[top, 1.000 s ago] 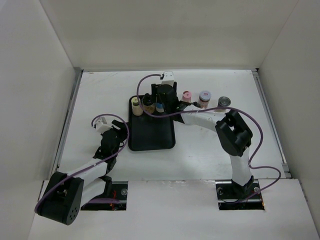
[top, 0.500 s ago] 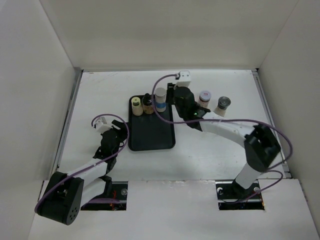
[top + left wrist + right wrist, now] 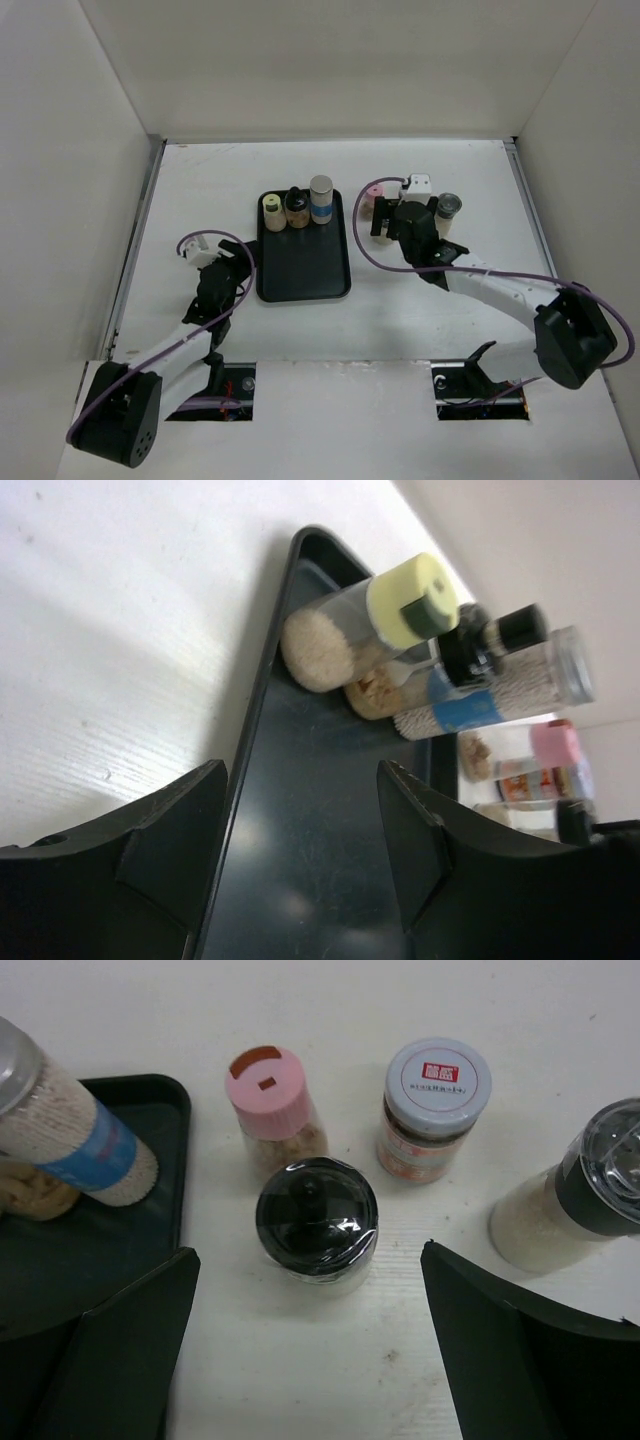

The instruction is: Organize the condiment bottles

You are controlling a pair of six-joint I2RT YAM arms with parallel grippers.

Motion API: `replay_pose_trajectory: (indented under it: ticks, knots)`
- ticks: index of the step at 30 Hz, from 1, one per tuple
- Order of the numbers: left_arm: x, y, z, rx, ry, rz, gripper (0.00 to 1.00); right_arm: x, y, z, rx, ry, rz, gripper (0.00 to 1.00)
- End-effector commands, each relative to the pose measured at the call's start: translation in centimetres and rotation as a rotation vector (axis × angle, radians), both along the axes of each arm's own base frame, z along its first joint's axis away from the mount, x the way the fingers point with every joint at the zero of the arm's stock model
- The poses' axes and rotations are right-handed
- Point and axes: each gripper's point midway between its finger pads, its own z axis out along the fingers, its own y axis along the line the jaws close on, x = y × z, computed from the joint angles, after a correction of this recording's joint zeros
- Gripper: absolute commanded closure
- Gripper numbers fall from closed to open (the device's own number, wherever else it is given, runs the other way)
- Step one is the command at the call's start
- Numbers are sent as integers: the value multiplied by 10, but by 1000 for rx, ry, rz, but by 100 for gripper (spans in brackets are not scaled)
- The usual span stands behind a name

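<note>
The black-lidded jar's top is ahead of and below my right gripper's open fingers, so it should move outward and down around the lid and close.
Three condiment bottles stand along the back of the black tray: a cream-capped one, a black-capped one and a taller silver one with a blue band. To the tray's right on the table stand a pink-capped jar, a grey-capped jar with a red label, a black-lidded jar and a dark-collared bottle. My right gripper hangs open above the black-lidded jar, which sits ahead of and below its fingers without touching them. My left gripper is open and empty over the tray's left rim.
White walls close in the table on three sides. Bare tray floor lies in front of the three bottles. The right arm's purple cable loops over the table near the loose jars.
The right gripper left the blue-banded bottle standing on the tray, moved right to the loose jars and opened wide. The left gripper rose slightly.
</note>
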Motion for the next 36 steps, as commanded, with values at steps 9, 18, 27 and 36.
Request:
replay_pose_trajectory:
  ticks: [9,18,27,36]
  knots:
    - [-7,30,24,-37,-110,110,38,58,6,-25,50,45,-11,0]
    - [-2,21,17,-23,-76,82,38,66,6,-33,59,34,-36,37]
    - [-1,20,15,-34,-69,83,38,27,50,48,125,-109,67,45]
    - [-1,33,3,-74,-30,126,38,16,203,45,156,-100,319,46]
